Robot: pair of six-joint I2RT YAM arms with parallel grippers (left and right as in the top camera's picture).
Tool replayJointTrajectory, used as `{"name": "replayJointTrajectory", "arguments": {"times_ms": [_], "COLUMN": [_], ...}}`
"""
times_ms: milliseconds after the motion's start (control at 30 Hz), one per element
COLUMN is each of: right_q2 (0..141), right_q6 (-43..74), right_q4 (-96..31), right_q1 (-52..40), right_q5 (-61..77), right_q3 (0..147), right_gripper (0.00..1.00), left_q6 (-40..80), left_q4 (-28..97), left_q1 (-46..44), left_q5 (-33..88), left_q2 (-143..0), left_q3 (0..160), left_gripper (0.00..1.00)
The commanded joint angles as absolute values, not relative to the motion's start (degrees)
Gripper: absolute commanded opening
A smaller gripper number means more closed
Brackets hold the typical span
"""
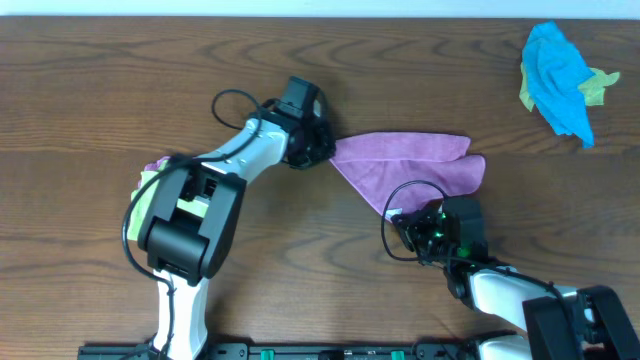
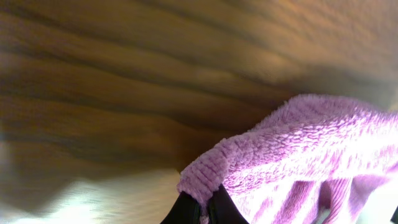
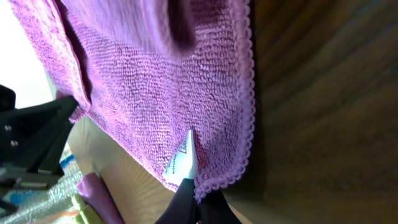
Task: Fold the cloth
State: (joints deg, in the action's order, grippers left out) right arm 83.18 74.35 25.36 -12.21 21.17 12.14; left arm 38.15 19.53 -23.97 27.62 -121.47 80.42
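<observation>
Next, my right gripper will draw the cloth's near corner back and to the right in the overhead view and let it drop from above onto the bare tabletop, because the cloth lies bunched.
A purple cloth (image 1: 410, 160) lies partly folded in the middle of the wooden table. My left gripper (image 1: 322, 150) is shut on the cloth's left corner; in the left wrist view the fluffy corner (image 2: 205, 177) is pinched between the black fingers (image 2: 204, 208). My right gripper (image 1: 408, 222) is shut on the cloth's near corner; in the right wrist view the fingers (image 3: 198, 208) pinch the scalloped hem and white label (image 3: 181, 160) of the cloth (image 3: 155, 93).
A crumpled blue and yellow cloth (image 1: 562, 80) lies at the far right of the table (image 1: 100, 90). A purple and green cloth pile (image 1: 152, 180) sits under the left arm. Black cables loop near both wrists.
</observation>
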Motion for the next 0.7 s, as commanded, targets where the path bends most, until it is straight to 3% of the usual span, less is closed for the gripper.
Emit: {"name": "replayJointTrajectory", "arguments": {"times_ms": [0,500,667], "right_q2": [83.85,83.83,81.62], "right_q6": [73.19,71.00,63.77], "right_q4": [26.41,26.83,23.03], "right_q1": [-12.73,-12.73,-12.73], "right_q5": [23.24,32.49,33.30], "right_q3": [11.16,11.18,11.20], "right_gripper": [0.01,0.01,0.01], "left_q6": [38.83,35.75,31.20], "left_q4": [19.90,30.83,38.39], "left_q1": [-22.57,-18.02,-17.04], "left_q5": [26.39,22.26,22.02], "left_q2": [-121.73,-121.73,-121.71], "left_q3": [81.49,81.49,81.49], "left_gripper": [0.06,0.06,0.06]}}
